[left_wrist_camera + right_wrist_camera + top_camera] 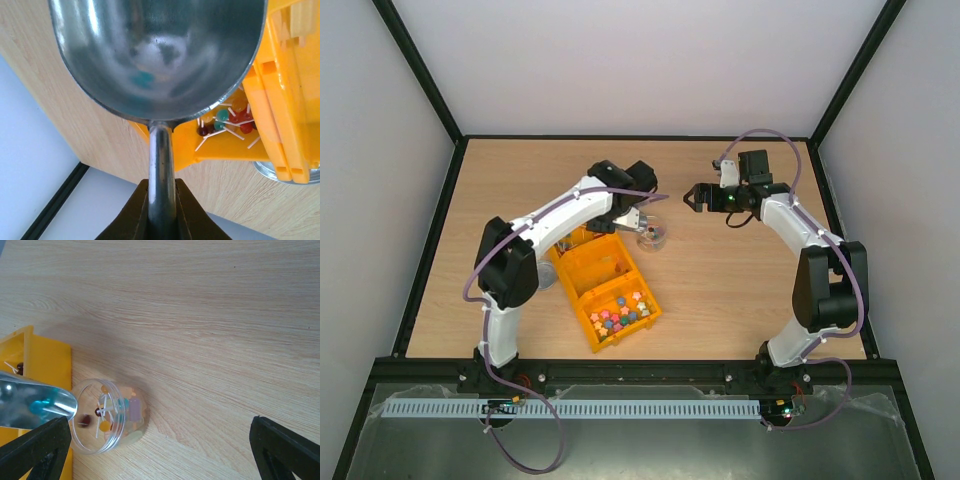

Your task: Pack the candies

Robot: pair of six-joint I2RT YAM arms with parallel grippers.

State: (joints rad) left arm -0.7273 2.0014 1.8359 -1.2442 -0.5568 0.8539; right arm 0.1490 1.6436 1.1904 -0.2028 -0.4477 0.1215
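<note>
My left gripper swings to its left in the top view next, to bare wood past the tray [582, 283] below, and comes down to free the scoop.
The candies I see are small round lollipops with white sticks and colourful star-shaped sweets, not twisted wrappers. Star sweets [620, 312] fill the near compartment of the yellow tray [582, 283]. Lollipops [227, 122] lie in another compartment. My left gripper [161, 192] is shut on the handle of the metal scoop [160, 55], whose tip [35, 402] holds a teal candy over the clear jar [107, 415]. The jar holds several lollipops, and a blurred dark red one [86, 419] is at its mouth. My right gripper [159, 430] is open and empty, right of the jar.
The jar [651, 236] lies beside the tray's far right corner. Black frame rails [425, 240] border the wooden table [740, 290] on the left, right and near sides. The right arm [820, 270] reaches in from the right.
</note>
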